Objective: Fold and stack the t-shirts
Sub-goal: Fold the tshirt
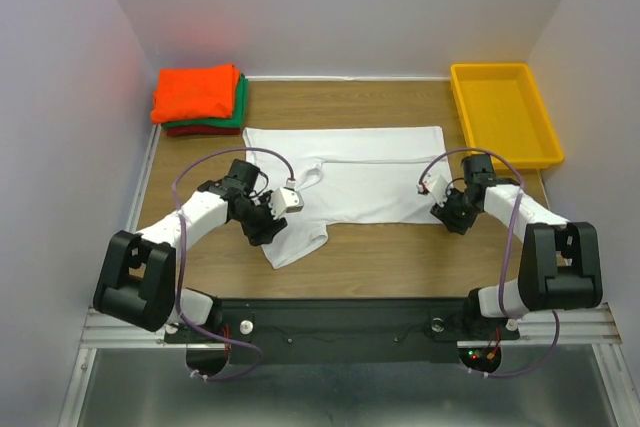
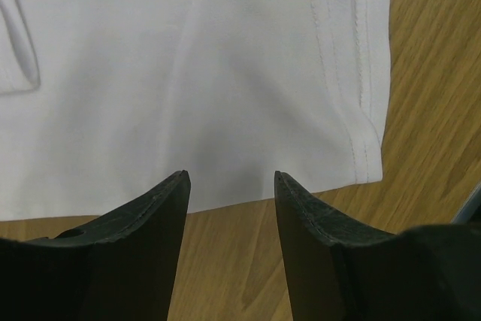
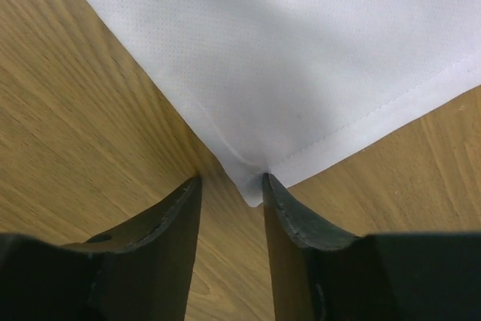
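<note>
My left gripper lowers onto that cloth next. The flap's edge (image 2: 231,205) lies below, crossing between my open fingers, and their tips are already over the cloth.
A white t-shirt (image 1: 370,172) lies spread on the wooden table, one flap reaching toward the near edge on the left. My left gripper (image 1: 264,230) is open at that flap. In the left wrist view the shirt's edge crosses between the fingers of my open left gripper (image 2: 231,174), with the fingertips over the cloth. My right gripper (image 1: 446,218) is closing at the shirt's near right corner. In the right wrist view that corner of the shirt (image 3: 316,58) pokes between the tips of my right gripper (image 3: 231,178) and touches the right finger. Folded orange (image 1: 197,90), green (image 1: 240,107) and dark red (image 1: 200,131) shirts are stacked at the back left.
A yellow plastic tray (image 1: 488,68) stands at the back right, close behind my right arm. White walls enclose the table on three sides. Bare wood (image 1: 400,257) shows between the shirt and the arm bases.
</note>
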